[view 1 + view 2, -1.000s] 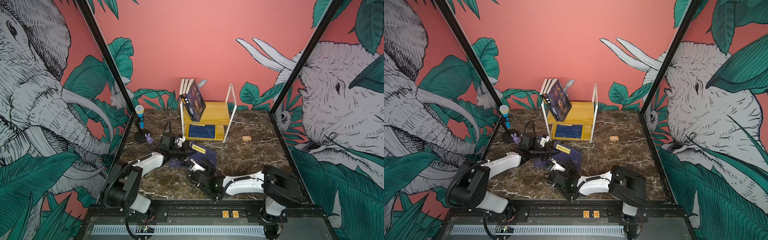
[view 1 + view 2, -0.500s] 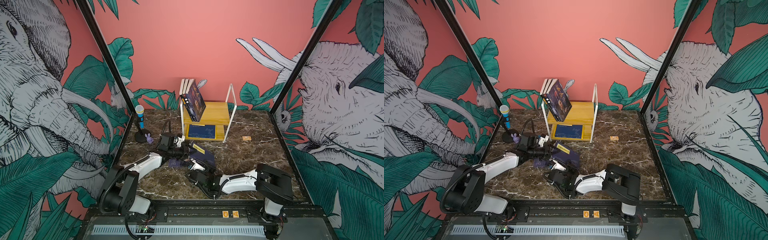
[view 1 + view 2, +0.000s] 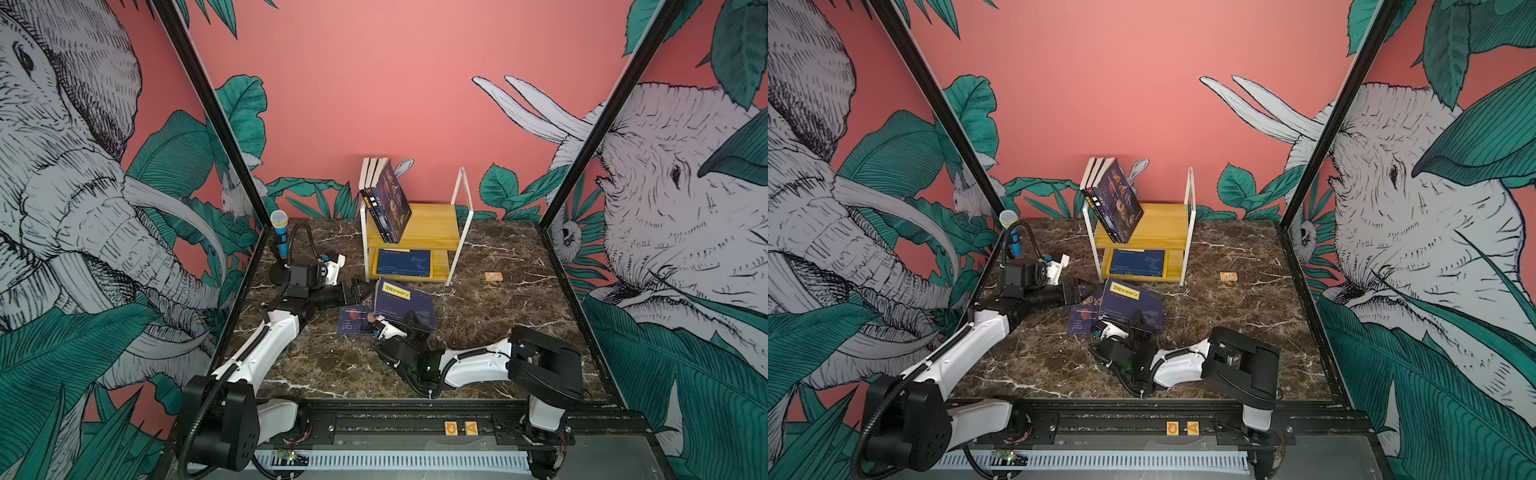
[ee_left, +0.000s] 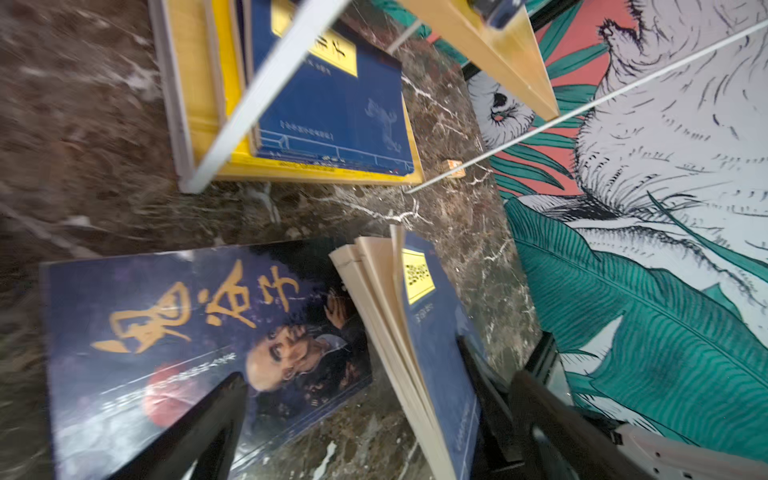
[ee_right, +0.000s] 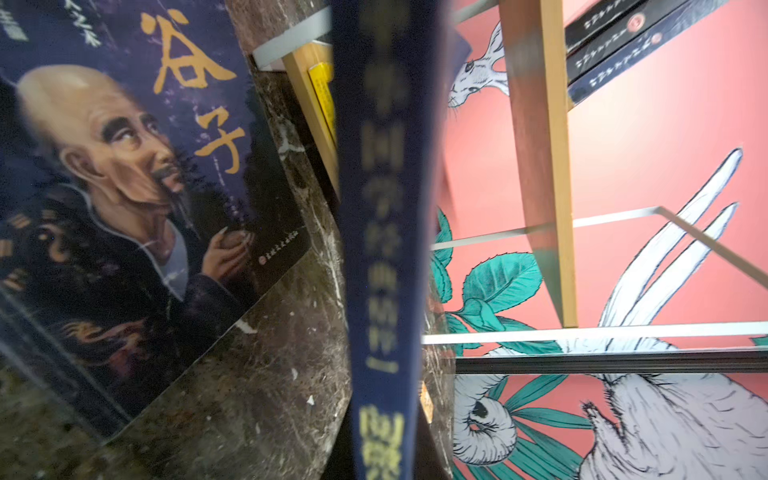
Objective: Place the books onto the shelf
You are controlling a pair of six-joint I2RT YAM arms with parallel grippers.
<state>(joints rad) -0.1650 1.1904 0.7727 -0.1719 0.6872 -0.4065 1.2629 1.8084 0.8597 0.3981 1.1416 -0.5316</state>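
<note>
My right gripper should carry the tilted book outward, lay it on the lower shelf's flat navy book, which has open space above, and let go.
The shelf [image 3: 432, 226] [image 3: 1163, 226] stands at the back with three books [image 3: 384, 199] leaning on its top board. Another navy book [image 3: 402, 262] [image 4: 332, 104] lies on its lower tier. On the table a navy book with gold calligraphy and a portrait [image 3: 352, 319] [image 4: 166, 324] [image 5: 124, 166] lies flat. A navy book with a yellow label [image 3: 405, 301] [image 3: 1133, 301] [image 4: 432, 332] stands tilted beside it. My right gripper [image 3: 409, 324] [image 5: 384, 457] is shut on its spine [image 5: 382, 249]. My left gripper [image 3: 361, 291] [image 4: 376, 386] is open at that book's page edge.
A blue microphone on a black stand [image 3: 279, 232] stands at the back left behind my left arm. A small wooden block [image 3: 493, 276] lies to the right of the shelf. A yellow book [image 4: 316, 170] lies under the navy one on the lower tier.
My left gripper has opened and let go of the yellow-label book. My right gripper has shut on that book's spine, and its arm has shifted slightly.
</note>
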